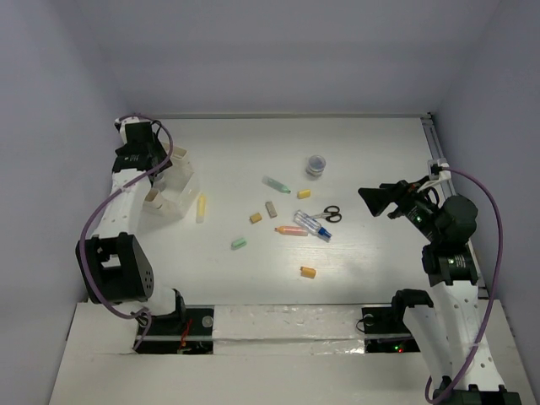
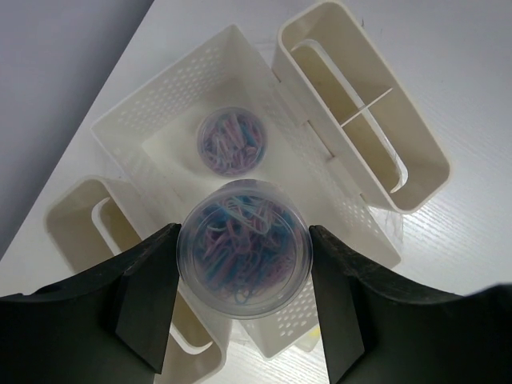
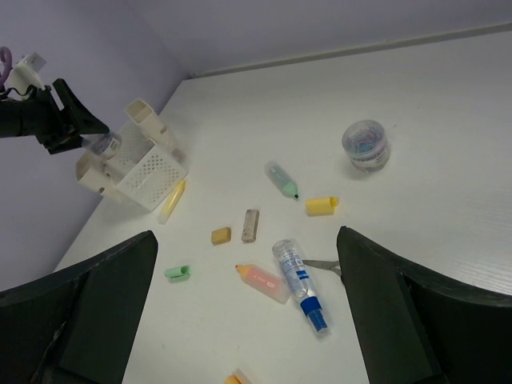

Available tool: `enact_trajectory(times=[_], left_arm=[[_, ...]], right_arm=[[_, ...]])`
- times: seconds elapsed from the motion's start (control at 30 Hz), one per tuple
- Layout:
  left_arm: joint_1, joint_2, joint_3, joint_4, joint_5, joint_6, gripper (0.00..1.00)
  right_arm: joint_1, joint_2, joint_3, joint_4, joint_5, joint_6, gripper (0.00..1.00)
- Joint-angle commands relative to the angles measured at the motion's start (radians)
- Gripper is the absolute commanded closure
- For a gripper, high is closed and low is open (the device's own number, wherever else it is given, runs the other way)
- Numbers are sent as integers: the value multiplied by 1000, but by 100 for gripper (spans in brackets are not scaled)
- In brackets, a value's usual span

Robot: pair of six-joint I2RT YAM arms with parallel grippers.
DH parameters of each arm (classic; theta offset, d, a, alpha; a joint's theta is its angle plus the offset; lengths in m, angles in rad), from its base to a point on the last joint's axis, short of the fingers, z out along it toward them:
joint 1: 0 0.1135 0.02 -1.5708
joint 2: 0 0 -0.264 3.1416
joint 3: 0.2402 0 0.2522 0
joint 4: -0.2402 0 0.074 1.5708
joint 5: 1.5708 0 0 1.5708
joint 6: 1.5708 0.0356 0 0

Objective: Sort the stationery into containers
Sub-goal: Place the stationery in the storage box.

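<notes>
The left gripper moves down toward the perforated basket's bottom next and releases the little round jar (image 2: 243,250) beside the one already inside, since that part is still empty.
My left gripper (image 2: 244,232) is shut on a little round clear jar (image 2: 243,250) of coloured paper clips, held above a perforated white basket (image 2: 160,104) with another jar (image 2: 232,142) inside. Two-compartment bins (image 2: 424,160) (image 2: 72,220) flank it. In the top view the left gripper (image 1: 160,156) hangs over the containers (image 1: 173,198). My right gripper (image 1: 377,200) (image 3: 246,234) is open and empty, high above the loose stationery: green marker (image 3: 282,178), orange-pink marker (image 3: 264,282), blue-capped pen (image 3: 300,280), tan eraser (image 3: 251,225), scissors (image 1: 329,214).
A yellow marker (image 1: 201,207) lies beside the basket. A third jar (image 1: 316,165) stands at the back middle. Small erasers lie scattered: yellow (image 1: 304,194), orange (image 1: 256,218), green (image 1: 239,243), and another orange (image 1: 308,272) nearer the front. Walls close the left, back and right.
</notes>
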Motion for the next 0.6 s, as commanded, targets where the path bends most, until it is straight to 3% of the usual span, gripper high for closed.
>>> enact_trajectory(times=[0.0, 0.2, 0.37, 0.5, 0.57], left_arm=[[5, 19, 36, 57, 1, -1, 63], [5, 70, 57, 51, -6, 3, 63], [5, 88, 68, 60, -3, 8, 56], [5, 99, 77, 66, -2, 5, 46], [5, 104, 77, 69, -13, 3, 29]], right_arm=[[-4, -1, 23, 20, -9, -6, 0], [-4, -1, 22, 25, -9, -5, 0], [-4, -1, 20, 27, -14, -3, 0], [-4, 0, 20, 30, -14, -3, 0], [-4, 2, 22, 28, -14, -3, 0]])
